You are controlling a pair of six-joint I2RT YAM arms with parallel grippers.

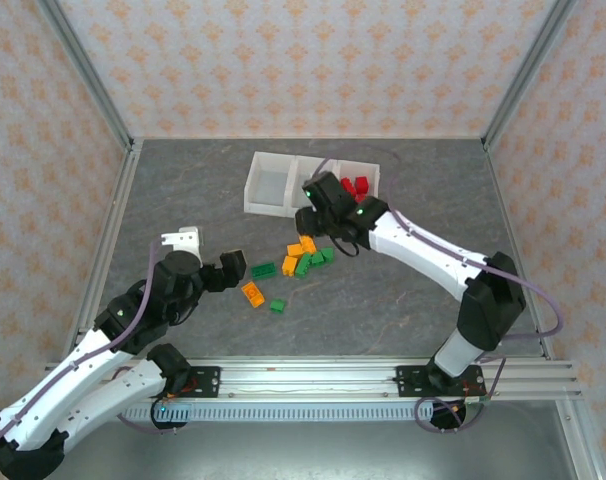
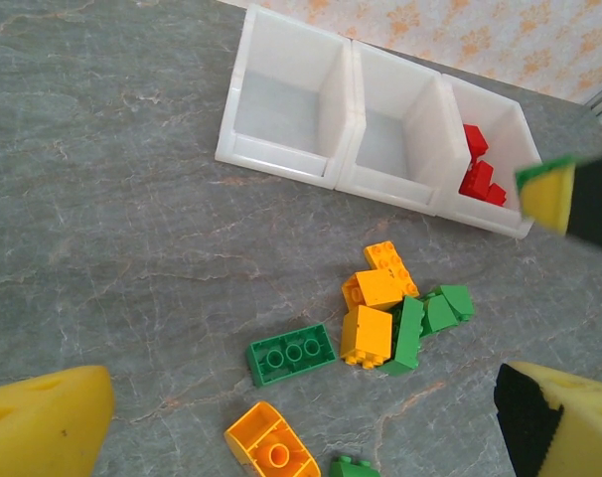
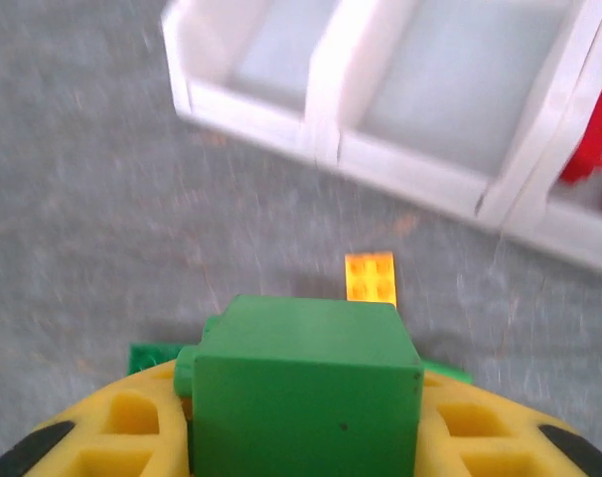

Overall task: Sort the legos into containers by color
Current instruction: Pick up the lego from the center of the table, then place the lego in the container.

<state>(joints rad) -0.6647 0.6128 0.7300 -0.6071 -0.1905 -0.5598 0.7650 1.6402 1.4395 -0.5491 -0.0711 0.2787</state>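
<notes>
The green lego goes outward in my right gripper over the tray's empty middle section (image 3: 455, 84) next for release, because the reds already lie in a section beside it.
My right gripper (image 3: 306, 437) is shut on a green lego (image 3: 306, 383) and holds it above the table, just in front of the white three-compartment tray (image 3: 331, 139). Red legos (image 2: 477, 169) lie in the tray's right compartment (image 1: 359, 165). Orange and green legos (image 1: 305, 258) lie in a loose pile on the table below the right gripper (image 1: 311, 224). My left gripper (image 2: 301, 437) stands wide open over the table left of the pile, nothing between its yellow pads (image 2: 43, 422). An upturned green brick (image 2: 291, 353) and an orange curved one (image 2: 271, 452) lie nearest it.
The grey table is fenced by metal frame posts and patterned walls on three sides (image 1: 93, 130). A single orange brick (image 3: 371, 276) lies between the held lego and the tray wall. The right arm's fingertip (image 2: 549, 194) shows at the left wrist view's right edge.
</notes>
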